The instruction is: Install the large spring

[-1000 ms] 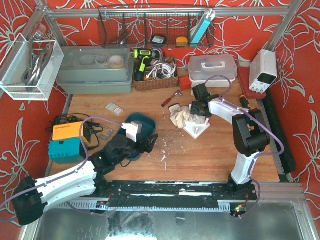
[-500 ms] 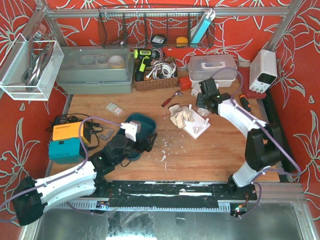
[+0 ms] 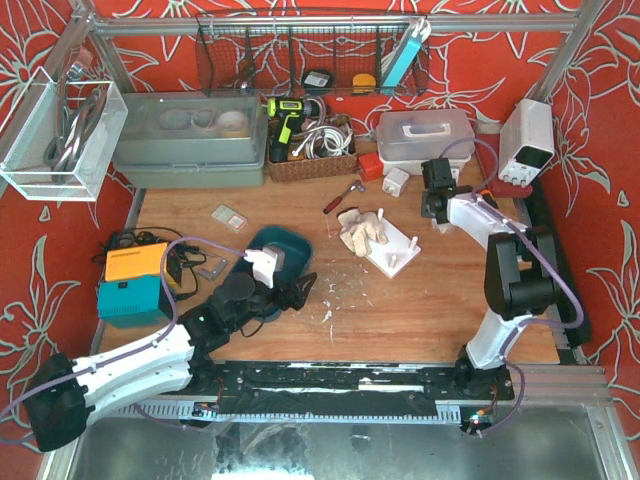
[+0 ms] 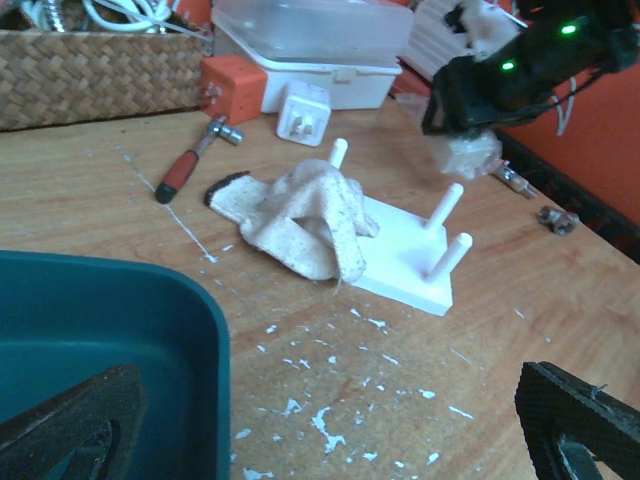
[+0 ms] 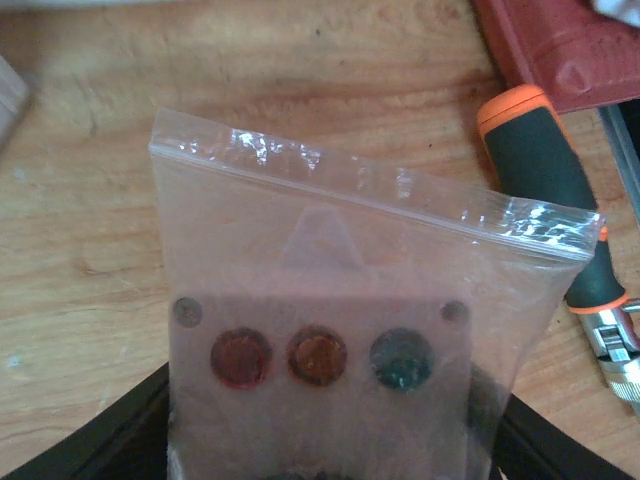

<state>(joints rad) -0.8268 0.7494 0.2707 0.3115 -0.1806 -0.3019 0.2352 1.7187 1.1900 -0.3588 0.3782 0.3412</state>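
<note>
My right gripper is holding the clear zip bag (image 5: pixel 350 300) and should lower it onto the tabletop (image 5: pixel 430 152) beside the orange-handled screwdriver and let it go, because the wood there is bare.
A white peg base (image 3: pixel 398 258) with three upright pegs lies mid-table, also in the left wrist view (image 4: pixel 400 262); a beige glove (image 3: pixel 360 232) lies over its left part. I see no spring on it or elsewhere. My right gripper (image 3: pixel 440 212) is to the right of the base, near the back. It is shut on a clear zip bag (image 5: pixel 350 300) and holds it off the table. In the bag is a plate with red, orange and green discs. My left gripper (image 3: pixel 303 287) is open and empty beside the teal bowl (image 3: pixel 283 245).
An orange-handled screwdriver (image 5: pixel 545 160) lies just right of the bag. A red-handled hammer (image 3: pixel 340 197), a white charger (image 3: pixel 396 182) and a clear lidded box (image 3: pixel 425 135) sit behind the base. A white power supply (image 3: pixel 527 140) stands at back right.
My right gripper has moved from over the peg base to the right and back. The left arm has barely moved.
</note>
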